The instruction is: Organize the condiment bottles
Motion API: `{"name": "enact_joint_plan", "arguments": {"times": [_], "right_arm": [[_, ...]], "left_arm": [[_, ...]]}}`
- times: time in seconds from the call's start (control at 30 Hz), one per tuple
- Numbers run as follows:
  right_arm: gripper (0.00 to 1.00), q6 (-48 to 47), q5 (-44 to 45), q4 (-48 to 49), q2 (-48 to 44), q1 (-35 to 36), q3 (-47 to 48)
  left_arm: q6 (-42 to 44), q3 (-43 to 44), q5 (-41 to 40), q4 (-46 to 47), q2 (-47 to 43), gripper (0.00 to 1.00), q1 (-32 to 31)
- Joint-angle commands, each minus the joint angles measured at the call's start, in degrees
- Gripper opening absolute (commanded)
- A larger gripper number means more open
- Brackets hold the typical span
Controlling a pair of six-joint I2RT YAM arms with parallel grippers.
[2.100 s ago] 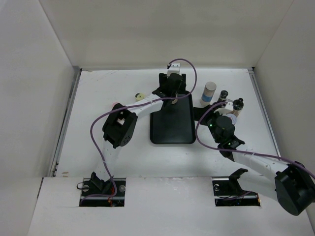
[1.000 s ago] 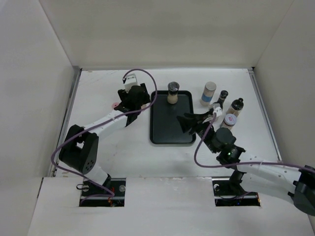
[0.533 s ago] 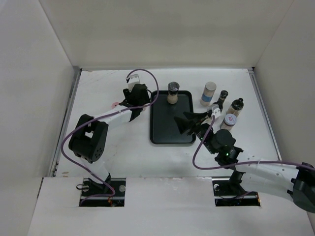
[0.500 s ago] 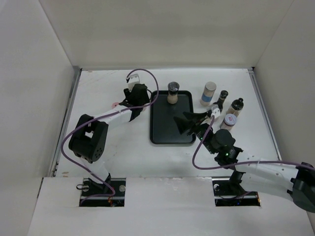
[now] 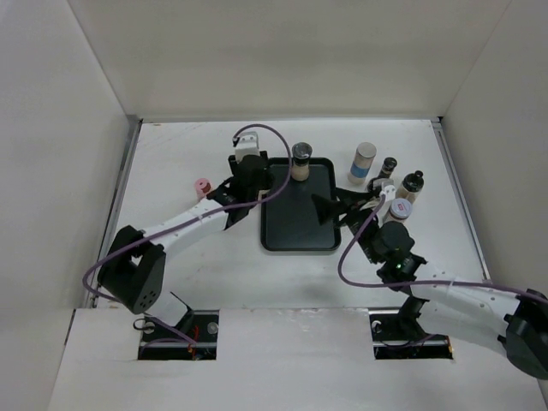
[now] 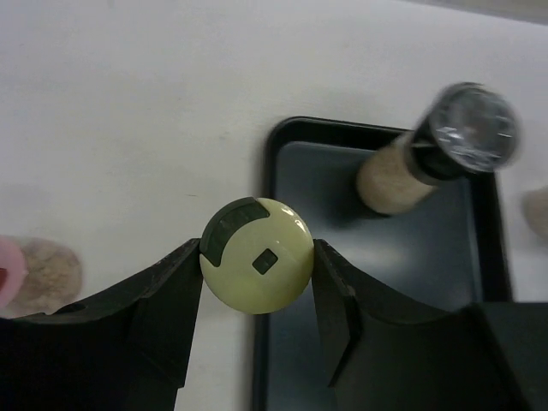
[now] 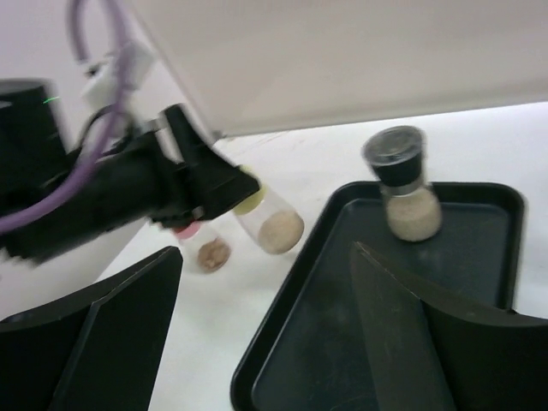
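Note:
My left gripper lowers the yellow-lidded bottle next, into the tray's empty far corner by the blue-banded cylinder.
My left gripper [image 6: 257,261] is shut on a beige bottle by its yellow lid [image 6: 257,267], held over the left rim of the black tray [image 6: 377,282]. The right wrist view shows that bottle [image 7: 270,224] tilted and off the table. From above, the left gripper [image 5: 254,181] hides it. A black-lidded bottle [image 5: 300,161] stands at the tray's far end. A pink-lidded bottle [image 5: 203,186] stands left of the tray. My right gripper [image 5: 330,208] is open and holds nothing over the tray's right side [image 7: 342,325].
Right of the tray stand a taller cylinder with a blue band [image 5: 365,163], two dark-lidded bottles [image 5: 390,165] [image 5: 412,182] and a grey-lidded one [image 5: 399,210]. White walls enclose the table on three sides.
My left gripper has shut on the yellow-lidded bottle and lifted it beside the tray's left rim. The right gripper's jaws have opened wider.

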Motion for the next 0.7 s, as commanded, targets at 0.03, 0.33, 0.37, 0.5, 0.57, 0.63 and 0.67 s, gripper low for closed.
{"name": "enact_joint_plan", "arguments": {"times": [0.03,0.33,0.37,0.5,0.57,0.63,0.67], "right_arm": [[0.85,6.6,7.2,2.1,-5.1,-4.2,-3.3],[0.46,11.3,15.4,-3.0,-22.2,-11.7,-10.0],[0.43,11.3,16.3,-3.3,-23.1,-11.8,-10.3],[0.43,11.3,17.2,-3.7,-24.1,-11.8,-10.5],[0.45,11.3,17.5,-3.6,-23.7,-11.6,-10.5],[0.47,11.4,17.2,-3.3,-23.1,-11.7,-10.5],[0.48,11.5,17.0,-3.5,-23.0,-11.7,-10.3]], "left_arm": [[0.6,3.3,-0.5,2.3,0.9,0.33,-7.9],[2.7,22.9,0.7,3.9,19.2,0.33,-14.8],[2.9,25.1,0.8,3.8,21.2,0.33,-14.8],[4.2,31.7,0.4,4.4,27.5,0.33,-14.3],[4.6,34.1,0.4,4.5,30.0,0.33,-13.7],[4.8,36.4,0.4,4.5,32.5,0.34,-12.9],[4.8,37.4,0.9,4.5,33.6,0.34,-12.6]]}}
